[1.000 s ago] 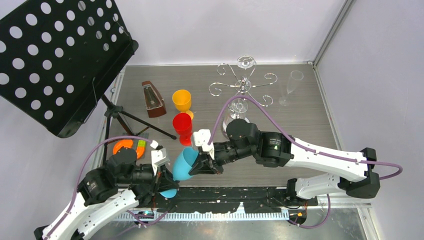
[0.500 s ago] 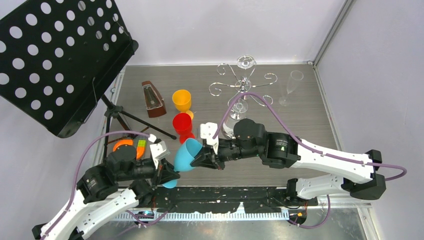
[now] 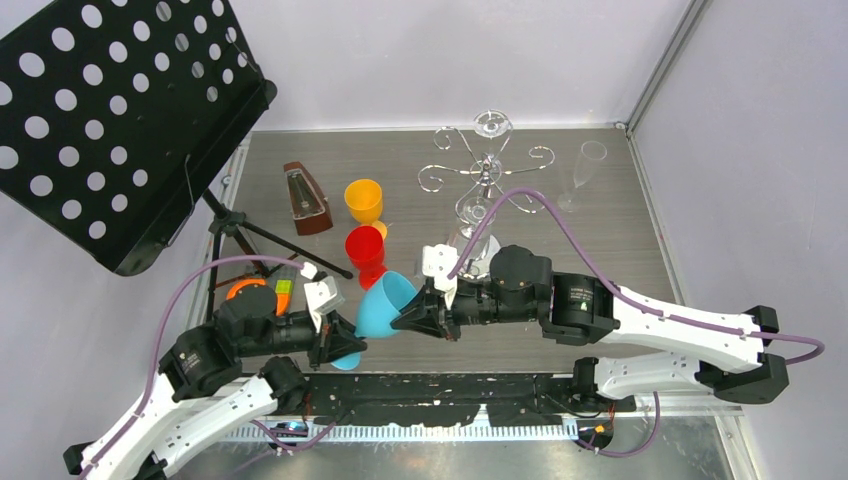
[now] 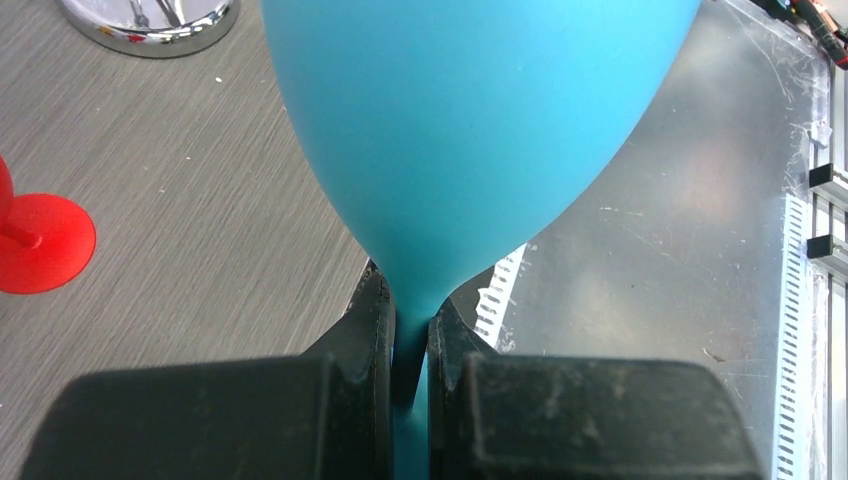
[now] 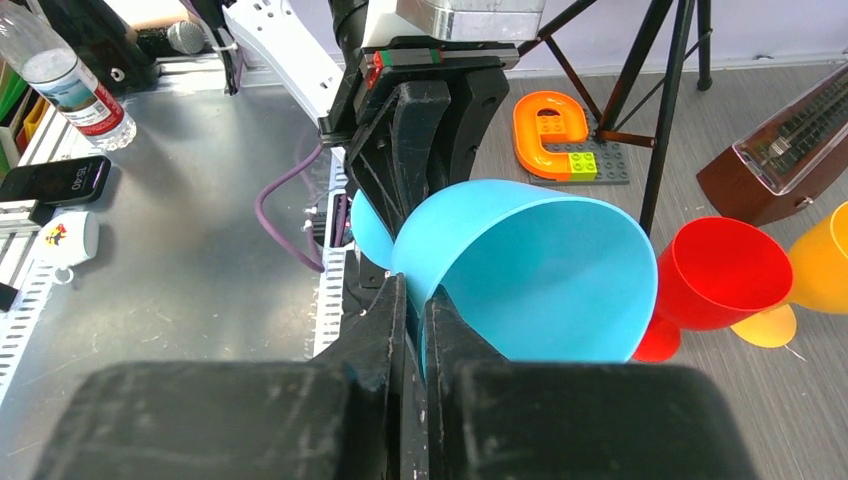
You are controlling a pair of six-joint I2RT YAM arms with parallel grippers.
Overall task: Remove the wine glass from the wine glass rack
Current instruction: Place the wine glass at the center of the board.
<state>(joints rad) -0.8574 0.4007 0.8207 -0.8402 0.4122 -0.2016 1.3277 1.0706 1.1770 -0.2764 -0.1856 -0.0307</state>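
Note:
The bare tabletop by the clear flute is to the right of my right gripper in the top view, so I will next swing outward there, lower and release the blue wine glass.
A blue plastic wine glass [image 3: 383, 305] is tilted in the air near the table's front edge, held between both arms. My left gripper [image 3: 345, 346] is shut on its stem [image 4: 412, 330], the bowl [image 4: 470, 130] filling the left wrist view. My right gripper [image 3: 412, 318] is shut on the bowl's rim [image 5: 412, 300], with the open bowl [image 5: 540, 270] facing it. The chrome wine glass rack [image 3: 487, 165] stands at the back centre. A clear glass [image 3: 492, 124] hangs on it. Its mirrored base [image 4: 150, 30] shows in the left wrist view.
A red glass [image 3: 365, 250] and a yellow glass [image 3: 364, 200] stand just behind the blue one. A metronome [image 3: 306, 198], a black music stand [image 3: 120, 120] and an orange toy block [image 3: 255, 293] are at the left. A clear flute [image 3: 585, 175] stands at the back right.
Both grippers have moved to the right with the blue glass held between them. The glass has shifted away from the front edge toward the table's middle.

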